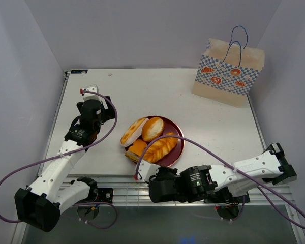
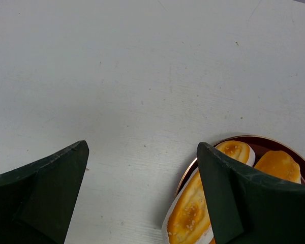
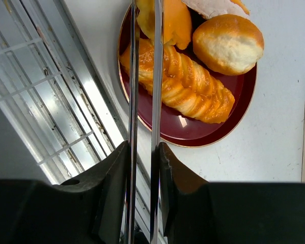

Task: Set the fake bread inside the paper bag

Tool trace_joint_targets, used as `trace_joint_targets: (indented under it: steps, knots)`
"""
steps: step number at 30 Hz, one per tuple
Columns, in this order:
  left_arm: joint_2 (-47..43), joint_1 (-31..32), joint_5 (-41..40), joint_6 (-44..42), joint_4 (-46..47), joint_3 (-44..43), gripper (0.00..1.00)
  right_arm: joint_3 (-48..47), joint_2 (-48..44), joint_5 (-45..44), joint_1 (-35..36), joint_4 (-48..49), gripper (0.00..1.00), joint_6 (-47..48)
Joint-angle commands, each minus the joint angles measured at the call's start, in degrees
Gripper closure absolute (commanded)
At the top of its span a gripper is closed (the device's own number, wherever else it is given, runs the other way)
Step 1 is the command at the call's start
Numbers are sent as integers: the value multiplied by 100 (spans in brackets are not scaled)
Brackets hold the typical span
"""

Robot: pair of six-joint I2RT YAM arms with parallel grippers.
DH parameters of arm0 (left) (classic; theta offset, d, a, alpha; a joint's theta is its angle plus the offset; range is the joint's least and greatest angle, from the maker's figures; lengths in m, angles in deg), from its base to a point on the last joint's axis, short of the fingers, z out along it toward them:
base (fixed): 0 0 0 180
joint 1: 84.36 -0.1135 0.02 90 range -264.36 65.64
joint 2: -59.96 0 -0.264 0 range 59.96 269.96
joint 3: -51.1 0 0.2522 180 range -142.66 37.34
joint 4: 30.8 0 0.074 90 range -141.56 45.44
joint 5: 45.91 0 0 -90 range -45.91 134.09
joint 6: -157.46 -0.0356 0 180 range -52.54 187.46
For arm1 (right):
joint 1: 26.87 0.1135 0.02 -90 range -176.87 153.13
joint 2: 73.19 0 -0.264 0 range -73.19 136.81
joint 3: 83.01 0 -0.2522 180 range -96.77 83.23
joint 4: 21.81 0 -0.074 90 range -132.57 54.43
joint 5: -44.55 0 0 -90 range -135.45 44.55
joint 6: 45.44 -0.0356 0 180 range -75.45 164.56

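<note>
The paper bag's open top (image 1: 236, 54) is higher than the plate, so my right gripper will move up and swing outward to release the long piece of fake bread (image 1: 137, 148) inside the bag.
The fake bread lies on a dark red plate (image 1: 177, 152): an oval roll (image 1: 133, 130), a round bun (image 1: 152, 128), a braided loaf (image 1: 162, 146) and an orange wedge (image 1: 137, 148). The paper bag (image 1: 227, 73) stands upright at the far right. My right gripper (image 3: 144, 147) is shut on metal tongs (image 3: 156, 76), whose blades reach to the orange wedge (image 3: 170, 20) beside the braided loaf (image 3: 188, 86); it sits at the plate's near edge (image 1: 151, 175). My left gripper (image 2: 142, 152) is open and empty over bare table left of the plate (image 1: 97, 113).
A slatted metal rail (image 1: 122, 188) runs along the near table edge under my right gripper. Grey walls close in the left, the back and the right. The left wrist view shows the oval roll (image 2: 193, 208) beside my right finger.
</note>
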Motion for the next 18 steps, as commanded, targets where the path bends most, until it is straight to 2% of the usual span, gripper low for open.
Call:
trace_joint_targets:
  steps: [1,18]
  knots:
    - [-8,25,72,16,-3,-159,2,-212,-414,-248,60,184,91,-74]
    - [-26,25,55,7,-12,-159,2,-264,-1926,166,52,694,92,84]
